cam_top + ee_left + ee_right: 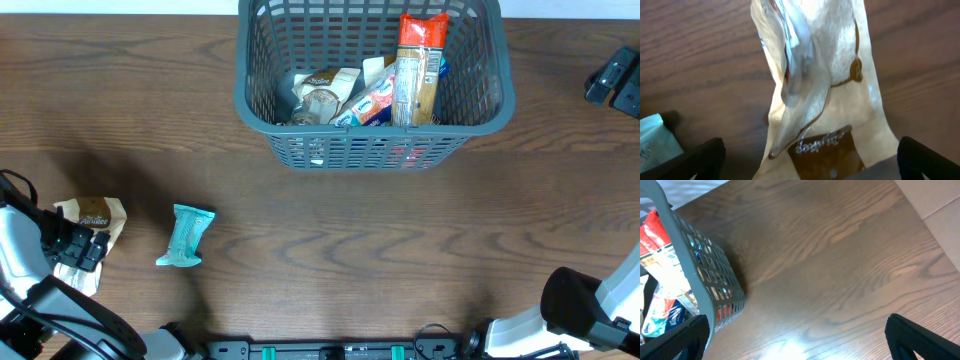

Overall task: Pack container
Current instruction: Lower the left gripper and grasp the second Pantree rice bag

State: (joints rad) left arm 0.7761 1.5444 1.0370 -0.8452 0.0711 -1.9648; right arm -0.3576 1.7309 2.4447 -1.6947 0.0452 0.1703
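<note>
My open left gripper is still over the packet's brown far end; it will go down and back onto the folded clear middle point(809, 84).
The container point(300, 128) is a dark grey slotted basket at the table's far middle, holding several snack packets and a tall orange pasta pack point(420, 65). Its corner shows in the right wrist view point(687, 265). A tan and brown packet point(95, 213) lies at the left edge. My left gripper point(85, 250) is open over it, and in the left wrist view the fingers point(812, 162) straddle the packet point(840, 75) without pinching it. A teal packet point(186, 236) lies just to its right point(655, 142). My right gripper point(612, 78) is open and empty, to the right of the basket point(797, 340).
Dark wood table point(400, 250) all round. The arm bases stand along the front edge at the bottom left and bottom right. A pale floor strip shows beyond the table edge in the right wrist view point(935, 195).
</note>
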